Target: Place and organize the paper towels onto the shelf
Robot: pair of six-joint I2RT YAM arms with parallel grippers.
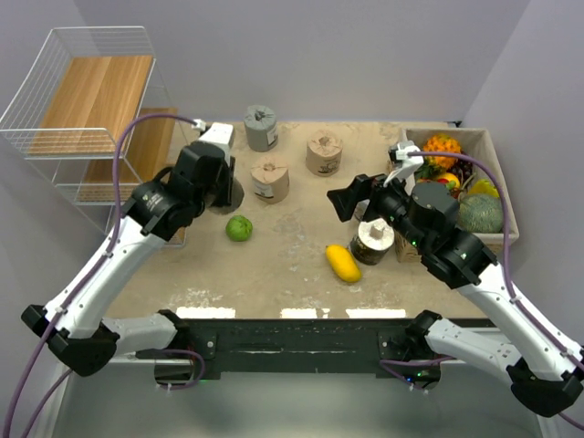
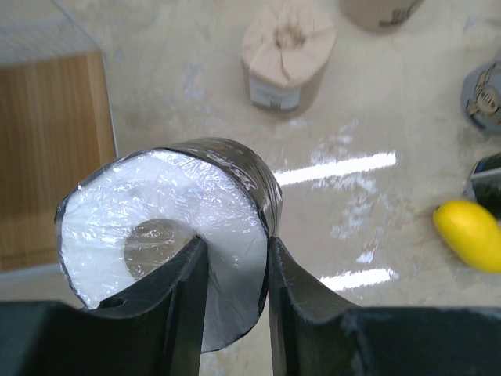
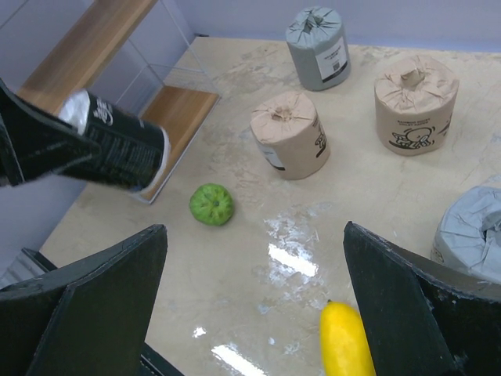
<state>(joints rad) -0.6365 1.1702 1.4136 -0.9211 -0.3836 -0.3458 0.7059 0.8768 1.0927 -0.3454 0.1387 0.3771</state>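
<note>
My left gripper rises outward and over the far end of the shelf's top board (image 1: pixel 102 73) next and releases the black-wrapped roll (image 1: pixel 234 195) there, because that board is empty.
My left gripper (image 2: pixel 235 258) is shut on a black-wrapped paper towel roll (image 2: pixel 180 204), one finger over its white cored end and the other on its side. The top view shows that gripper (image 1: pixel 219 182) beside the white wire shelf (image 1: pixel 100 91), carrying the roll (image 1: pixel 234 195) above the table. A grey roll (image 1: pixel 261 128) and two tan rolls (image 1: pixel 324 152) (image 1: pixel 269 180) stand at mid-table. My right gripper (image 1: pixel 358 196) (image 3: pixel 254 231) is open and empty, with a dark-wrapped roll (image 1: pixel 374 240) just beside it.
A green fruit (image 1: pixel 240 228) and a yellow fruit (image 1: pixel 343 263) lie on the table between the arms. A tan box of fruit (image 1: pixel 497 182) stands at the right edge. The shelf's lowest board (image 3: pixel 184 110) reaches the table's left side.
</note>
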